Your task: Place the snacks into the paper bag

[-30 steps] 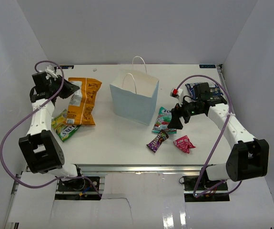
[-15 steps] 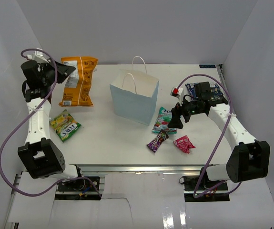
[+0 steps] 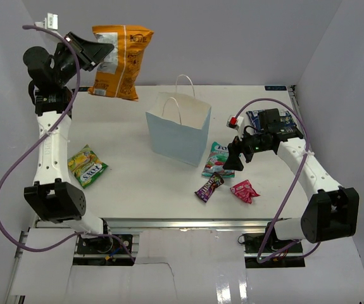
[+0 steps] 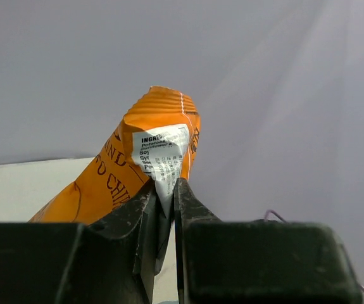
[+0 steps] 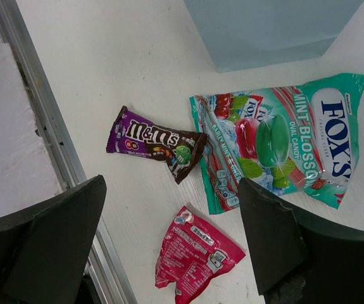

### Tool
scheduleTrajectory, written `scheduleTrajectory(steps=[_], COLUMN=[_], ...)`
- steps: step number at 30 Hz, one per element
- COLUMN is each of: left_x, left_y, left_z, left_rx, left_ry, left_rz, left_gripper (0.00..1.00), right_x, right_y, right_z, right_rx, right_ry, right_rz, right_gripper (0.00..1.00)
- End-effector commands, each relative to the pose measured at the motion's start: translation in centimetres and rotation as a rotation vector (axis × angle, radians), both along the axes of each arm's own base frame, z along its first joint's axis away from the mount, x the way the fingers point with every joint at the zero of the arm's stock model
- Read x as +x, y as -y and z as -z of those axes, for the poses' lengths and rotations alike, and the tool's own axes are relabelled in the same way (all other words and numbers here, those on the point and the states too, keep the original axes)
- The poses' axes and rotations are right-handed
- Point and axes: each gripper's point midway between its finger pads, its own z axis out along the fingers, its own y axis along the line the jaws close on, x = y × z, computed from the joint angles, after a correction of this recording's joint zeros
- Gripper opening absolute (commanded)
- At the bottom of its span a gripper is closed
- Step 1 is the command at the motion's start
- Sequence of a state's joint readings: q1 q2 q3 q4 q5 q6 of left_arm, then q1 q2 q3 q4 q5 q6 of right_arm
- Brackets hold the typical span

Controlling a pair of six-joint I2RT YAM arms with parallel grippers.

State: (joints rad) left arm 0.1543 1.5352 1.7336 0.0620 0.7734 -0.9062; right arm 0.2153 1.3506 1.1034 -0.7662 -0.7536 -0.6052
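My left gripper swings to the right in the top view next, then down over the paper bag's opening to release, because the orange chip bag hangs outside.
My left gripper is shut on the left side edge of the large orange chip bag, which hangs high in the air, left of and behind the pale blue paper bag. In the left wrist view the gripper pinches the orange bag by its white label. My right gripper is open and empty, hovering over the teal-red packet. In the right wrist view the gripper spans the pink-red packet, beside the purple packet and the teal-red packet.
A green-yellow packet lies at the left front. The blue-white bag lies at the back right, partly hidden by my right arm. The purple and pink-red packets lie near the table's front edge. White walls enclose the table.
My left arm has lifted the orange chip bag off the table, high up and slightly right. The right arm has not moved.
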Motion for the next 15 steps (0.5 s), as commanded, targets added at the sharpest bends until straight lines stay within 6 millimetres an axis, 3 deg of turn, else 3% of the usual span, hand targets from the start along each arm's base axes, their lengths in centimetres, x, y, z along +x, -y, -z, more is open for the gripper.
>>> scheduleTrajectory(steps=[1,4,5,8,15], left_x=[-1.2,-0.7,-1.7,-2.2,-3.4], left_y=[3.8,6.4,8.3,10.1,13.9], left_z=[-4.0,-4.6,-5.9,-7.0,-6.5], left_rx=[-0.009,-0.021,-0.025,-0.036,-0.053], left_ry=[0.106,0.115,0.145,0.169,0.149], left_rz=[0.134,0.196,0.240,0.283,0.365], left_gripper=[0.00,0.00,0.00,0.00,0.00], right_x=[0.5,0.4,0.3,0.1,0.1], right_y=[0.1,0.3,0.3,0.5,0.9], right_z=[-2.0,-1.9,-1.9,-1.7,-1.5], right_rx=[0.014,0.012,0.011,0.007,0.005], right_ry=[0.055,0.057,0.055,0.056,0.051], right_rz=[0.010,0.015,0.016,0.022,0.034], right_gripper=[0.90,0.90,0.90,0.90,0.90])
